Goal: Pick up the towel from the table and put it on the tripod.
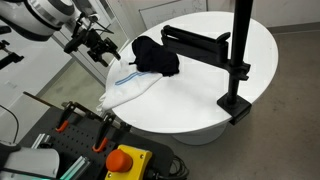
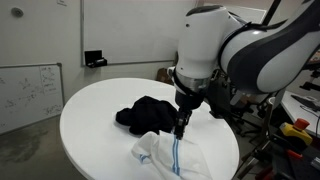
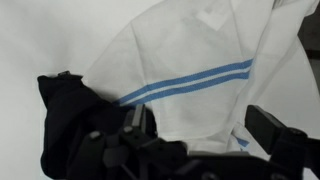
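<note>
I should next lower my gripper onto the plain white part of the towel beside the blue stripes and close on a fold there, because my open fingers are still empty above the towel.
The white towel (image 1: 128,88) (image 2: 168,155) with thin blue stripes lies crumpled at the edge of the round white table (image 1: 215,80) (image 2: 90,125). Part of it droops over the rim. In the wrist view the towel (image 3: 195,55) fills the frame under my gripper (image 3: 205,130), whose fingers (image 3: 272,128) stand wide apart with nothing between them. My gripper (image 1: 103,50) (image 2: 182,125) hovers open just above the towel. The black pole (image 1: 240,50) stands on the table with its flat base (image 1: 235,103) at the rim and its horizontal arm (image 1: 195,40) reaching across the table.
A smaller black cloth (image 1: 156,57) (image 2: 145,112) (image 3: 65,115) lies right against the towel. A red emergency button (image 1: 125,158) and orange-handled clamps (image 1: 104,135) sit below the table edge. A whiteboard (image 2: 25,92) leans on the wall.
</note>
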You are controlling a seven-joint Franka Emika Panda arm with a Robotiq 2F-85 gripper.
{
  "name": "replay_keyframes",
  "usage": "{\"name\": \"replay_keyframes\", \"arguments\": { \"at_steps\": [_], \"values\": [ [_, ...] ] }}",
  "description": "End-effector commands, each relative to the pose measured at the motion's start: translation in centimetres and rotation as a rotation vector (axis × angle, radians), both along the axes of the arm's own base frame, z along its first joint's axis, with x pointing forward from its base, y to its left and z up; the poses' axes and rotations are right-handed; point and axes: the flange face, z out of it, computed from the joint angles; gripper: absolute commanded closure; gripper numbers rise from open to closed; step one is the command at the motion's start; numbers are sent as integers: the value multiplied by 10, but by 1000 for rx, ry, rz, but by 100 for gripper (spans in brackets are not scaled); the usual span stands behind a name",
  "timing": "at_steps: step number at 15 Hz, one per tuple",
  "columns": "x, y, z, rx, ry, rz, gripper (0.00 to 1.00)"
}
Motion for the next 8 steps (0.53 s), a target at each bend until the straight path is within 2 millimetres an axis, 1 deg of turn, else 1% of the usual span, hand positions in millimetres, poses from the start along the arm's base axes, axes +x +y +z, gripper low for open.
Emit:
{"name": "replay_keyframes", "arguments": {
  "at_steps": [1,4,8],
  "values": [
    [23,15,-29,-15,-108,-45,0],
    [31,27,-50,-22,-155,-79,0],
    [34,42,-76,-50,-170,-102,0]
  ]
}}
